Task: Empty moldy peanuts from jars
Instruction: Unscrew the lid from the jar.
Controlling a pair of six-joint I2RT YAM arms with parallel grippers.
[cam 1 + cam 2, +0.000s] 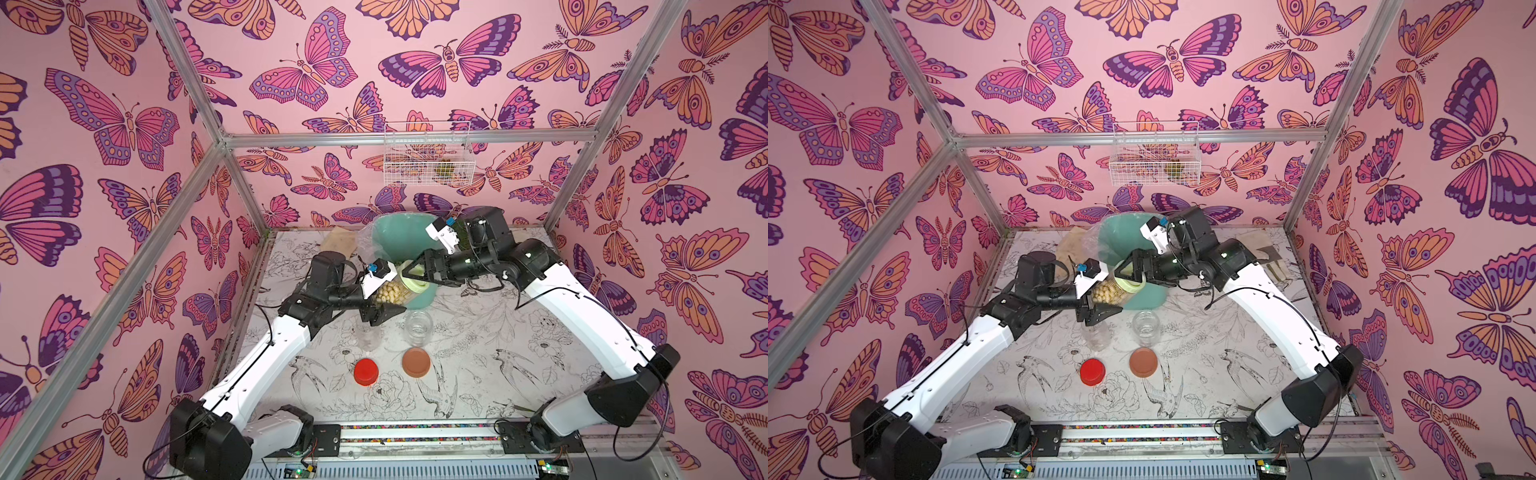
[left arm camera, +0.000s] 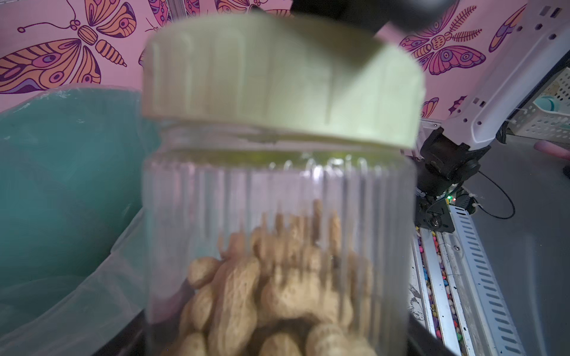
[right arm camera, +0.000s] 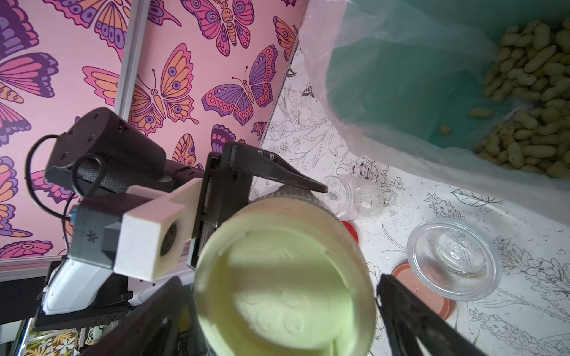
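The lid is already between the open fingers of my right gripper, so my right gripper next needs to move gently toward the held jar and close around the pale green lid (image 1: pixel 410 281) (image 3: pixel 283 277).
My left gripper (image 1: pixel 397 294) is shut on a clear ribbed jar (image 1: pixel 390 293) (image 2: pixel 277 191) that is partly full of peanuts (image 2: pixel 277 292). The jar is held tilted in the air just in front of the bin. Its pale green lid (image 1: pixel 410 281) (image 3: pixel 283 277) sits slightly askew on the neck. My right gripper (image 3: pixel 277 279) is open and straddles that lid, a finger (image 3: pixel 407 308) on each side, with a thin gap showing on one side. Two empty clear jars (image 1: pixel 417 328) (image 1: pixel 368 336) stand on the table, with a red lid (image 1: pixel 366 371) and a brown lid (image 1: pixel 416 362) lying in front of them.
A teal bin (image 1: pixel 388 239) lined with clear plastic stands at the back of the table, directly behind the held jar. It holds a heap of peanuts (image 3: pixel 524 92). A white wire basket (image 1: pixel 426 153) hangs on the back wall. A brown sheet (image 1: pixel 338 243) lies to the left of the bin.
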